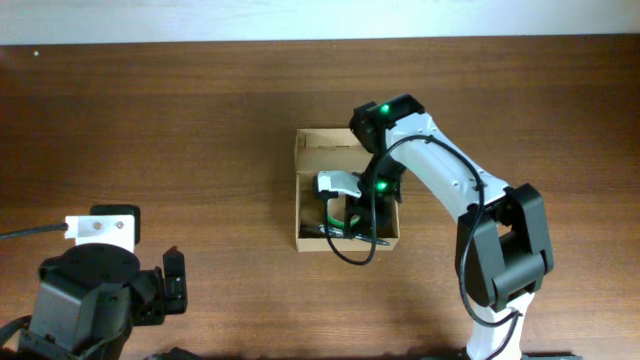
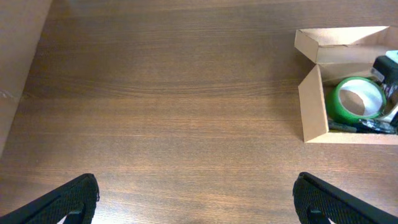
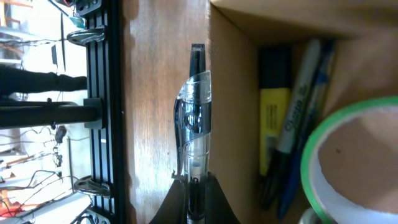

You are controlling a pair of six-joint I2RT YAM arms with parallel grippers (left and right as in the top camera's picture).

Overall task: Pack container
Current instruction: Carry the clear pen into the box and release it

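Note:
My right gripper is to move outward and down over the yellow highlighter (image 3: 273, 124) next, because the pen hangs at the side of the container.
The container (image 1: 300, 190) is a small tan cardboard box at the table's middle, its flap lid (image 1: 330, 140) open at the far side. It holds a green tape roll (image 2: 339, 102), a yellow highlighter (image 3: 273, 124) and several markers (image 3: 297, 118). My right gripper (image 3: 198, 186) is shut on a clear pen with a black clip (image 3: 196, 124). It holds the pen beside the box's wall (image 3: 233, 93), at the box's front edge in the overhead view (image 1: 378, 188). My left gripper (image 2: 196, 202) is open and empty over bare wood, well left of the box (image 2: 314, 106).
A white item (image 1: 335, 183) lies in the box next to the tape. A black rail with clamps (image 3: 102, 112) runs along the table's edge beyond the pen. My left arm's base (image 1: 100, 228) sits at the front left corner.

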